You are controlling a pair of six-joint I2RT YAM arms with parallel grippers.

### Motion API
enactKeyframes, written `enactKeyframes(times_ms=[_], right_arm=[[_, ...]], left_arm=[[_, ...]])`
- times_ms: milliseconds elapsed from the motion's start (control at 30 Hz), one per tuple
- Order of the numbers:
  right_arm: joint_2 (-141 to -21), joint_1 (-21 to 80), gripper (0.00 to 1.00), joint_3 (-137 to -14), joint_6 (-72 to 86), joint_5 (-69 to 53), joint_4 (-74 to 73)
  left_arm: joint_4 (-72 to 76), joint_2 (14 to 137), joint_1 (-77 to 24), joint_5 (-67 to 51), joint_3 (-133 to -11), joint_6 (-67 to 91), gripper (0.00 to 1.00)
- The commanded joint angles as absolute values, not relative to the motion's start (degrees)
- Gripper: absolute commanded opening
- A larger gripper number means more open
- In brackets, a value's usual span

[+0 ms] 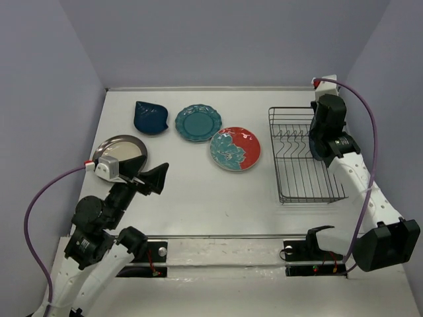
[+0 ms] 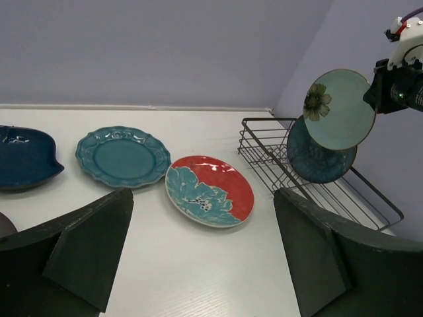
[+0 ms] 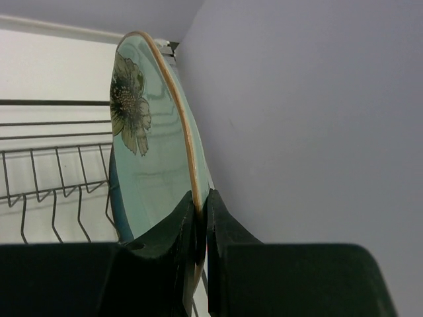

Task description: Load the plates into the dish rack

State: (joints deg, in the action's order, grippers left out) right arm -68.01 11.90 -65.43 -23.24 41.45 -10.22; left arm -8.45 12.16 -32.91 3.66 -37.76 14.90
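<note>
Next, my right gripper comes down into the rack beside the dark teal plate and releases the pale mint plate's rim. The pale mint plate hangs upright above the rack's wires.
My right gripper [image 3: 201, 198] is shut on the rim of the pale mint plate [image 3: 149, 152], which has a flower print, and holds it upright over the right end of the black wire dish rack [image 1: 297, 178]. The dark teal plate [image 2: 320, 164] stands on edge in the rack just behind it. In the top view the right arm hides the mint plate. The navy leaf plate [image 1: 151, 117], teal scalloped plate [image 1: 197, 123], red flowered plate [image 1: 235, 148] and silver plate [image 1: 119, 150] lie flat on the table. My left gripper [image 1: 155, 179] is open and empty, near the silver plate.
The white table [image 1: 198, 205] is walled by purple panels at the back and both sides. The rack's tines [image 3: 53, 191] to the left of the held plate stand free. A cable runs along each arm.
</note>
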Motion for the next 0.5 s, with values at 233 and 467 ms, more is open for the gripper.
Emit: enactKeyframes(times_ms=[233,467], right_arm=[[-68.0,8.9,0.07,-64.1,-23.6,37.4,-3.2],[-68.2,5.6,0.07,-60.5,-20.5,35.4,-3.2]], left_arm=[[-6.8,10.1,-34.3,4.0,-39.4,14.4,0.99],[-6.9,9.1,-35.3,4.5,-39.5,14.3,0.99]])
